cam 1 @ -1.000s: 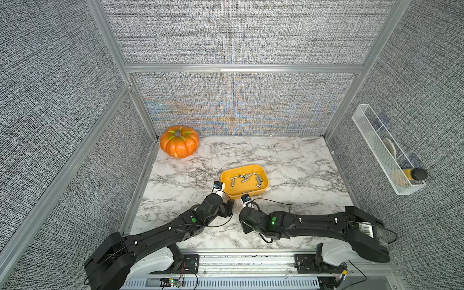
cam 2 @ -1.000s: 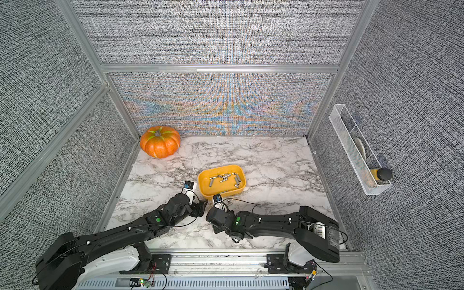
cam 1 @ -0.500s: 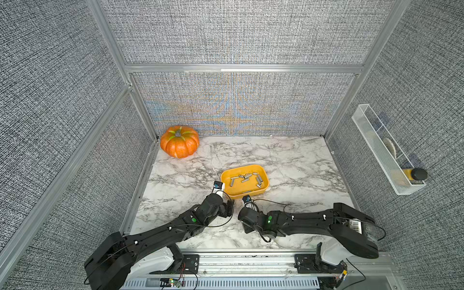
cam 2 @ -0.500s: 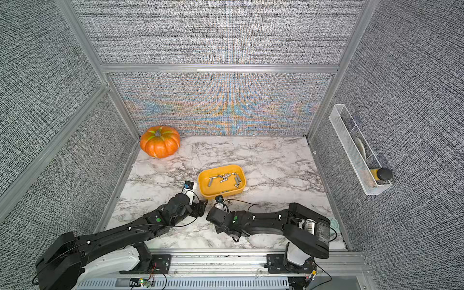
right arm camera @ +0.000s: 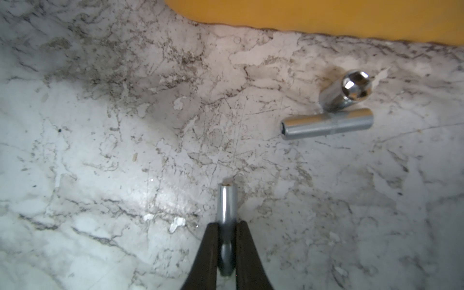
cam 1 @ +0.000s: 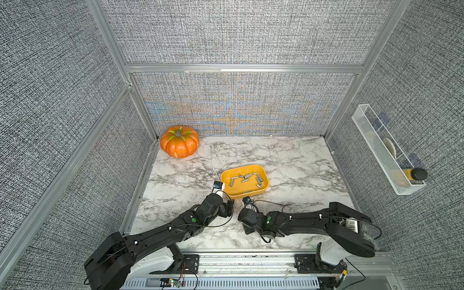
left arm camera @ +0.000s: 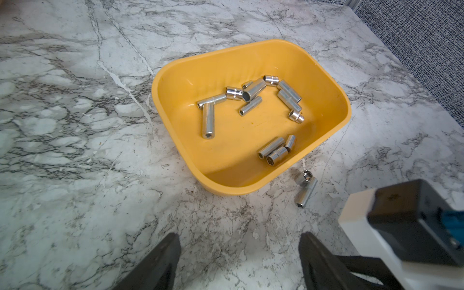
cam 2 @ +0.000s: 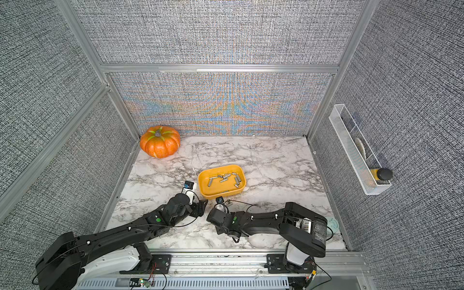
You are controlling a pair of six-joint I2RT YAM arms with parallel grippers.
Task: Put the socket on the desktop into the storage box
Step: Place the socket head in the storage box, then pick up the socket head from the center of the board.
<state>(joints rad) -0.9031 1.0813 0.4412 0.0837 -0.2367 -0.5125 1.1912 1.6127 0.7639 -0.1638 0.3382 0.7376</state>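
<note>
My right gripper holds the slim silver socket, and the storage box's near side is in the way. It should next go up, carry the socket outward and let go of it over the storage box's open bottom.
My right gripper (right arm camera: 227,226) is shut on a slim silver socket (right arm camera: 227,200), low over the desktop (right arm camera: 100,150). The socket's far end sticks out past the fingertips. Two more sockets lie together on the marble near the storage box (right arm camera: 326,17): a long one (right arm camera: 326,124) and a short one (right arm camera: 346,90) leaning against it. The yellow-orange storage box (cam 1: 241,167) holds several sockets (left arm camera: 208,120). My left gripper (left arm camera: 239,238) is open over bare marble just in front of the box, with nothing between its fingers.
An orange pumpkin (cam 1: 179,145) sits in the back left corner. A white wire basket (cam 1: 386,150) hangs on the right wall. Both arms lie low along the front edge, their wrists close together. Fabric walls enclose the desktop (cam 1: 288,160).
My right gripper has shut on the slim socket, and the right arm's elbow has shifted along the front. The left arm has stayed put.
</note>
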